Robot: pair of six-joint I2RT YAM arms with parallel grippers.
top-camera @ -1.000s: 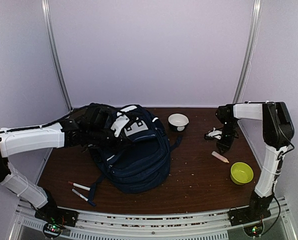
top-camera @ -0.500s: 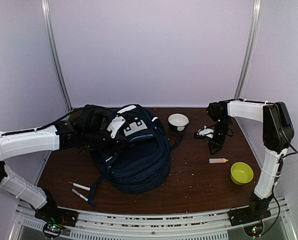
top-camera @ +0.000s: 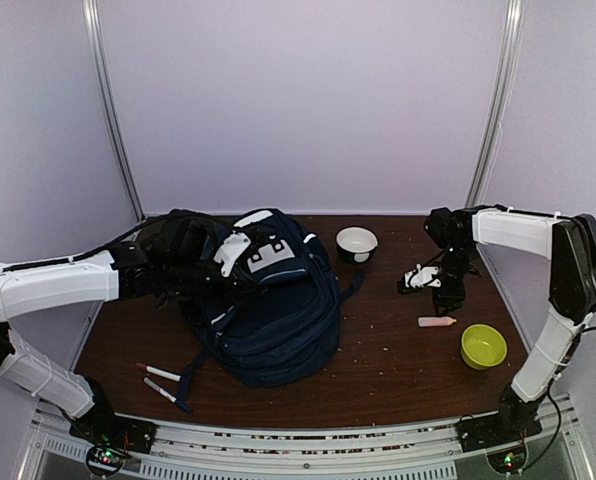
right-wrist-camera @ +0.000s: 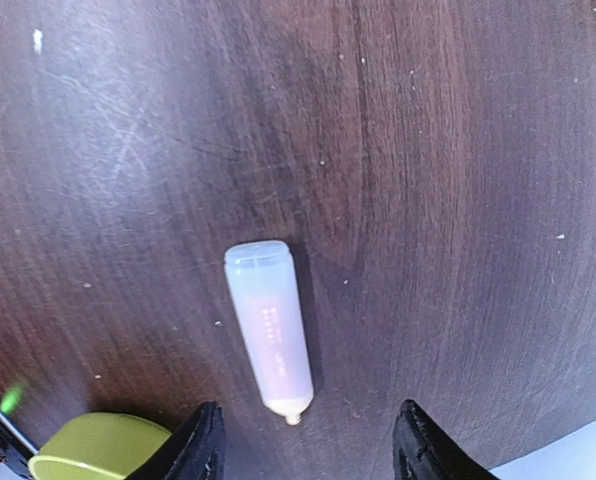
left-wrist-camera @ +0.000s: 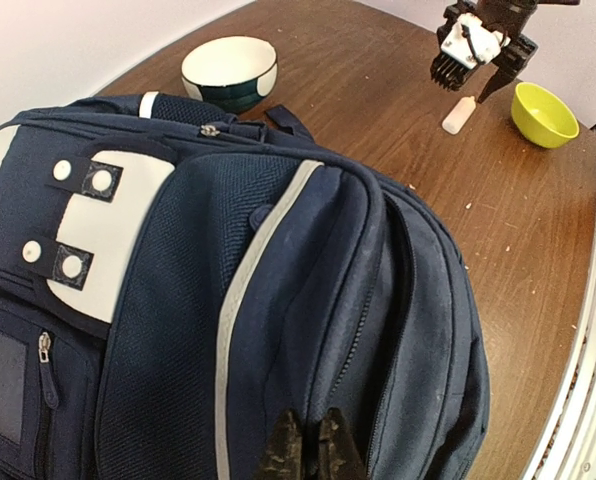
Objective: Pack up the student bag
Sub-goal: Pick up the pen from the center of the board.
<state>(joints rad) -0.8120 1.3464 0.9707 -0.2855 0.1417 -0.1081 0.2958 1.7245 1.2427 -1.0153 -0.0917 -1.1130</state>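
Note:
My right gripper lowers its fingers past the nozzle tip they straddle next and closes across the slim body, since the tube's middle (top-camera: 437,322) (right-wrist-camera: 271,335) lies below, beyond that nozzle.
The student bag (top-camera: 273,305), a large navy backpack with a white stripe and white patches, lies in the middle-left of the table. It fills the left wrist view (left-wrist-camera: 278,270). My left gripper (top-camera: 210,270) is at the bag's upper left. Its fingertips (left-wrist-camera: 308,445) are pinched shut on a fold of the bag's fabric beside a zip. My right gripper (top-camera: 446,298) is open and empty, hovering just above a small pinkish-white tube (top-camera: 437,321). In the right wrist view the tube (right-wrist-camera: 270,335) lies flat on the wood, its nozzle between my spread fingers (right-wrist-camera: 203,445).
A white bowl (top-camera: 356,241) stands behind the bag, also in the left wrist view (left-wrist-camera: 229,70). A yellow-green bowl (top-camera: 483,346) sits at the right front, close to the tube (right-wrist-camera: 98,452). Two pens (top-camera: 162,383) lie at the front left by a bag strap.
The tube has turned from slanted to lying crosswise. My right gripper swung left, then came back over the tube. My left arm shifted slightly with the bag's top.

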